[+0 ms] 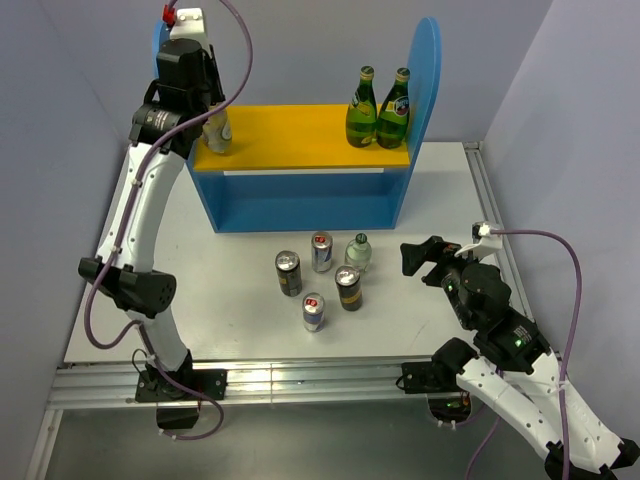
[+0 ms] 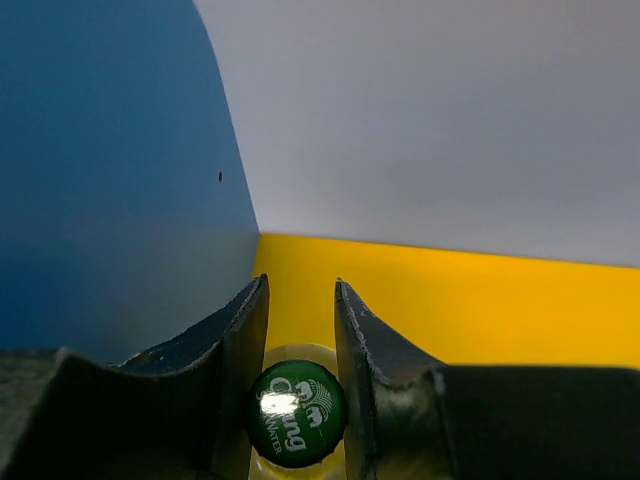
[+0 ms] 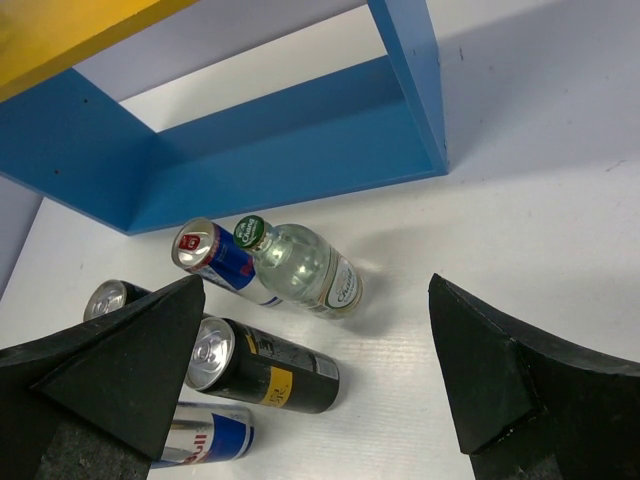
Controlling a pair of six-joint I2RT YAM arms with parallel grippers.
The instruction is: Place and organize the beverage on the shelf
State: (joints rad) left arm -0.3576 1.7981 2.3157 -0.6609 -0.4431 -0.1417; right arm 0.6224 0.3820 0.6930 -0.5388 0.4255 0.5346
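My left gripper should move slightly lower and outward beside the blue side panel (image 2: 110,200) at the yellow board's end (image 2: 300,312) and only then open to let go of the green-capped bottle, because the bottle still needs to be set down there.
The blue shelf (image 1: 300,200) with a yellow upper board (image 1: 290,135) stands at the back. My left gripper (image 1: 214,112) is shut on the green cap (image 2: 297,412) of a clear bottle (image 1: 218,132) that is held just above the left end of the yellow board (image 2: 480,300), beside the blue side panel (image 2: 110,200). On the table stand a second clear bottle (image 1: 358,252), two silver cans (image 1: 321,251) (image 1: 313,312) and two dark cans (image 1: 288,273) (image 1: 348,288). My right gripper (image 1: 425,262) is open and empty, right of them; its wrist view shows the bottle (image 3: 305,268) and cans (image 3: 265,370).
Two green glass bottles (image 1: 361,108) (image 1: 393,110) stand at the right end of the yellow board, by the right side panel (image 1: 428,70). The shelf's lower level (image 3: 260,110) is open. Metal rails (image 1: 490,210) edge the table.
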